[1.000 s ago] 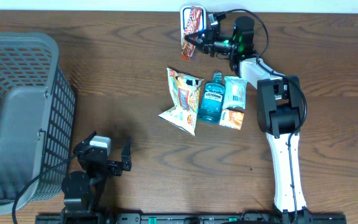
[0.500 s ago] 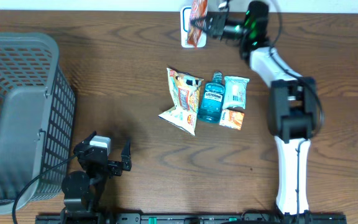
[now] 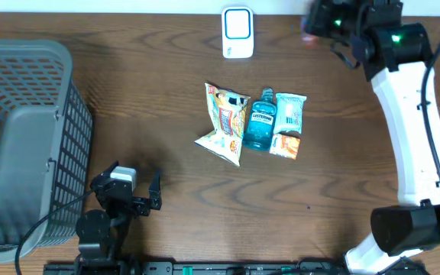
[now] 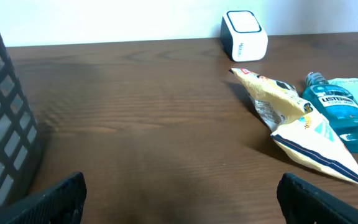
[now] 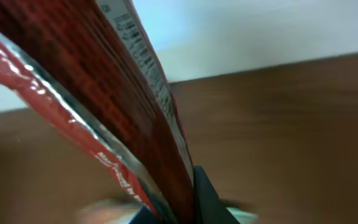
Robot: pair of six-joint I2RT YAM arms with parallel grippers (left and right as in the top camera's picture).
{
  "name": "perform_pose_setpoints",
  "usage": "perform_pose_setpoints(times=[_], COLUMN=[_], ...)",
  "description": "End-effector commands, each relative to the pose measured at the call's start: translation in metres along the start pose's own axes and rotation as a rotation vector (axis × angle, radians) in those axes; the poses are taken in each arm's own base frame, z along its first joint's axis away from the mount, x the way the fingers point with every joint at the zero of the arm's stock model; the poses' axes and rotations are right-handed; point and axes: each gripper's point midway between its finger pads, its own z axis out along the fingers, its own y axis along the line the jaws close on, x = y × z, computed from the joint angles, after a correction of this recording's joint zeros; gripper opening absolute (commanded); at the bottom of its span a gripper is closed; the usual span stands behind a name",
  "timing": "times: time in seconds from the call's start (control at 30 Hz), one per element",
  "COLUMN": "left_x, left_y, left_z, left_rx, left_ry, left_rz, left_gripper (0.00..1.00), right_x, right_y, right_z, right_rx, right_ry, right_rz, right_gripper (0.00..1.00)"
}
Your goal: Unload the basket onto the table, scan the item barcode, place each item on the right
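Observation:
To my right gripper's right in the overhead view lies bare wood clear of items, so next I swing back over it, lower the red packet (image 5: 104,93) and release it.
A red foil snack packet (image 5: 104,93) fills the right wrist view, and my right gripper (image 5: 179,202) is shut on its lower edge. A printed barcode (image 5: 143,59) runs along the packet's side. In the overhead view that gripper (image 3: 317,19) hangs over the table's back edge, to the right of the white scanner (image 3: 237,30), which stands uncovered. My left gripper (image 4: 185,208) is open over bare wood at the near left, with nothing between its fingers (image 4: 61,196).
A yellow chip bag (image 3: 224,122), a blue Listerine bottle (image 3: 262,126), a white-green packet (image 3: 289,113) and a small orange packet (image 3: 285,145) lie together mid-table. A grey mesh basket (image 3: 21,145) stands at the left edge.
My right arm has swung from over the scanner to the right and up, carrying the red packet away. The left arm has not moved.

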Motion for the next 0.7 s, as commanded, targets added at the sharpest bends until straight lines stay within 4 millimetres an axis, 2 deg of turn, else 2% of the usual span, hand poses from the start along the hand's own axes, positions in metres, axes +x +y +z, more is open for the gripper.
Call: perform_pose_setpoints(times=[0.0,0.07,0.17,0.33,0.4,0.53,0.67], left_x=[0.011,0.011,0.011,0.011,0.011,0.011,0.011], left_y=[0.001,0.001,0.001,0.001,0.001,0.001,0.001], left_z=[0.002,0.002,0.002,0.002,0.002,0.002,0.002], left_rx=[0.0,0.0,0.0,0.0,0.0,0.0,0.0], left_ry=[0.031,0.031,0.031,0.031,0.031,0.031,0.031], left_rz=[0.006,0.006,0.006,0.006,0.006,0.006,0.006], left_gripper=[0.98,0.98,0.98,0.98,0.98,0.98,0.98], right_x=[-0.005,0.003,0.026,0.084,0.116,0.17,0.215], right_y=[-0.133,-0.171,-0.223,-0.306,-0.334,-0.377,-0.419], right_z=[-0.015,-0.016,-0.007,0.011,0.019,0.026,0.018], right_rx=[0.707,0.818,0.885,0.991,1.029,1.091,1.18], right_ry=[-0.025,0.013,0.09,0.232,0.296,0.376,0.448], right_rz=[-0.162,-0.152,-0.076,0.006,0.03,0.102,0.166], right_gripper=[0.01,0.01,0.01,0.01,0.01,0.01,0.02])
